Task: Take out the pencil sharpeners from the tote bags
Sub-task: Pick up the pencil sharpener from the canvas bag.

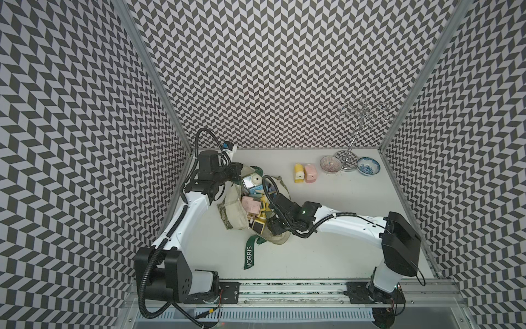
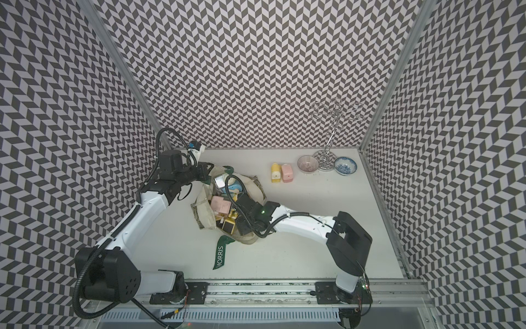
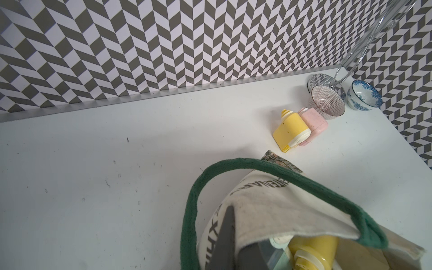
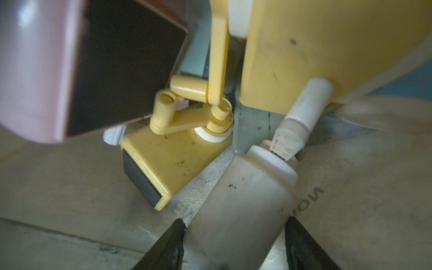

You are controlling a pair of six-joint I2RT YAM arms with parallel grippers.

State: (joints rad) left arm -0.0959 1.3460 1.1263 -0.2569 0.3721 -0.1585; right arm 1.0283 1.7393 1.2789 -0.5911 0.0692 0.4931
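Observation:
The right gripper pushes down and outward toward the beige sharpener's crank end (image 4: 269,164) and closes next, since its fingers are around just the sharpener's rear.
The cream tote bag (image 1: 233,218) lies open at mid-table, its green "MORRIS" strap (image 1: 249,253) trailing toward the front. Several pencil sharpeners fill it, among them a pink one (image 1: 250,205) and a yellow one (image 1: 257,226). My left gripper (image 3: 230,233) is shut on the bag's cream rim (image 3: 280,205) at the far end. My right gripper (image 4: 233,219) reaches into the bag with its fingertips open around a beige sharpener (image 4: 240,198), next to a yellow crank sharpener (image 4: 168,159). A yellow sharpener (image 1: 298,173) and a pink sharpener (image 1: 310,172) lie on the table outside the bag.
Two patterned bowls (image 1: 330,164) (image 1: 368,166) and a tall metal stand (image 1: 348,159) sit at the back right, close to the two sharpeners outside the bag. Patterned walls close in the back and both sides. A rail (image 1: 284,292) runs along the front.

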